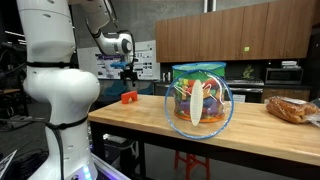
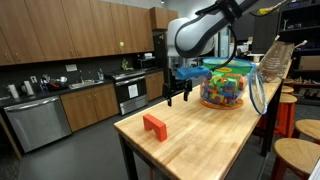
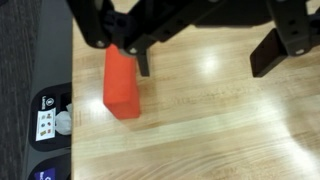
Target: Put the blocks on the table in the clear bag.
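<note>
The red-orange block [image 3: 122, 82] lies just outside one finger of my gripper. So the gripper shifts toward the table's end next, then lowers its open fingers around the block.
A red-orange block [image 3: 122, 82] lies on the light wooden table [image 3: 220, 130] near its end; it also shows in both exterior views [image 1: 128, 97] [image 2: 154, 125]. My gripper [image 3: 205, 62] hangs above the table, open and empty, jaws wide apart, with the block just outside its left finger [image 3: 143, 62]. In the exterior views the gripper [image 1: 127, 73] [image 2: 178, 92] is well above the block. The clear bag [image 1: 200, 100] [image 2: 227, 85] with a teal rim and colourful items inside stands further along the table.
A smaller bag of orange-brown contents [image 1: 291, 109] lies at the far end of the table. The table's edge [image 3: 74, 90] runs close to the block, with dark floor and waste bins below. Stools [image 2: 292, 150] stand beside the table. Kitchen cabinets lie behind.
</note>
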Controlling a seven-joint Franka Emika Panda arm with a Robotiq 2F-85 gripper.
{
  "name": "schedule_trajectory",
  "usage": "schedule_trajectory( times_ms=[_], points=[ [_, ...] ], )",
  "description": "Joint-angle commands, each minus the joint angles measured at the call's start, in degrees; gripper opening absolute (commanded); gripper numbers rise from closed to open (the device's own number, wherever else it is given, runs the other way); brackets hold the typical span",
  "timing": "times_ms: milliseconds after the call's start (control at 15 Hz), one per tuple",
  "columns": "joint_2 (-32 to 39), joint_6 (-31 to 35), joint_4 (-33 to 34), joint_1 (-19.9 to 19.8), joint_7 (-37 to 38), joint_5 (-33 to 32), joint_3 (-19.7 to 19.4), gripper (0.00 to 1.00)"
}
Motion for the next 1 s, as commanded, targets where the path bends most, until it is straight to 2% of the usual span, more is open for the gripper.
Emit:
schedule_trajectory(
  times_ms=[0, 333, 933],
  points=[
    [2.5, 2.5, -0.1, 1.9, 0.6, 0.7, 1.4, 1.0],
    [8.0, 6.1, 1.3, 4.2, 0.1, 1.1, 2.5, 1.0],
    [14.9, 10.3, 6.0, 6.5, 0.2, -0.3, 1.8, 1.0]
  ],
)
